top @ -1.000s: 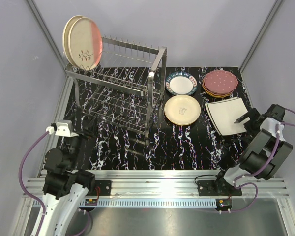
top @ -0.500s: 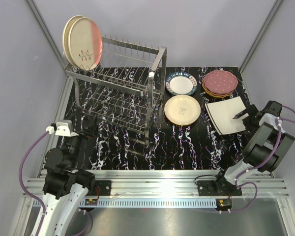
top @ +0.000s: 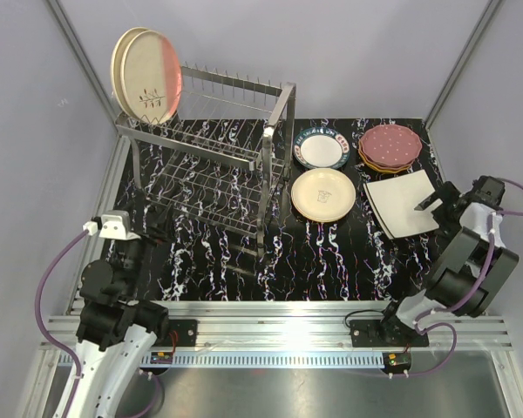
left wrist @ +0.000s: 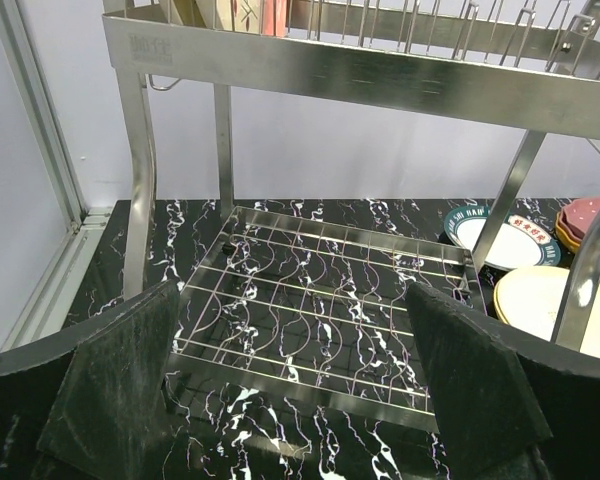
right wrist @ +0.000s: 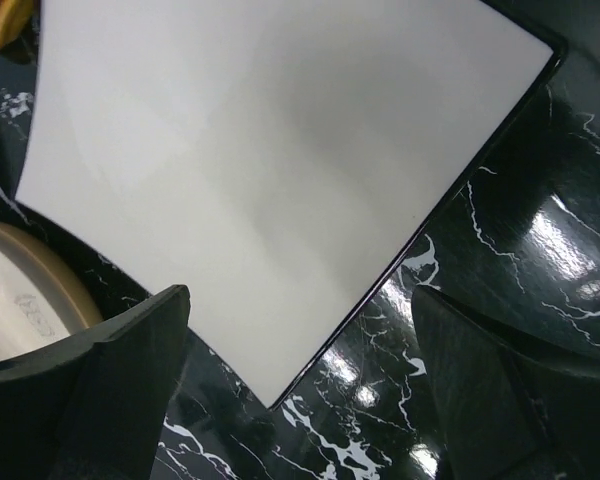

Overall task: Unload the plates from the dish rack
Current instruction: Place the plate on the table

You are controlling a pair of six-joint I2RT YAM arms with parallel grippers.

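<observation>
Next, my left gripper moves up and outward onto the near rim of the pink-tinted plate, since the dish rack's upper shelf holds plates while the lower shelf is bare.
The dish rack stands at the back left, a silver two-tier wire frame. Two round cream plates, one with a pink tint, stand upright at the far left end of its upper tier. My left gripper is open in front of the rack, facing its bare lower tier, with nothing between its fingers. To the right of the rack, a cream square plate lies flat on the table. My right gripper hangs open over that plate's near corner, holding nothing.
On the black marbled table right of the rack lie a white plate with a dark patterned rim, a cream round plate and a stack topped by a maroon dotted plate. Grey walls close in both sides.
My right arm has shifted a little, its wrist drifting toward the back while the open gripper stays over the square plate's edge. The left arm and all plates but the square one, which has settled flat, have not moved.
</observation>
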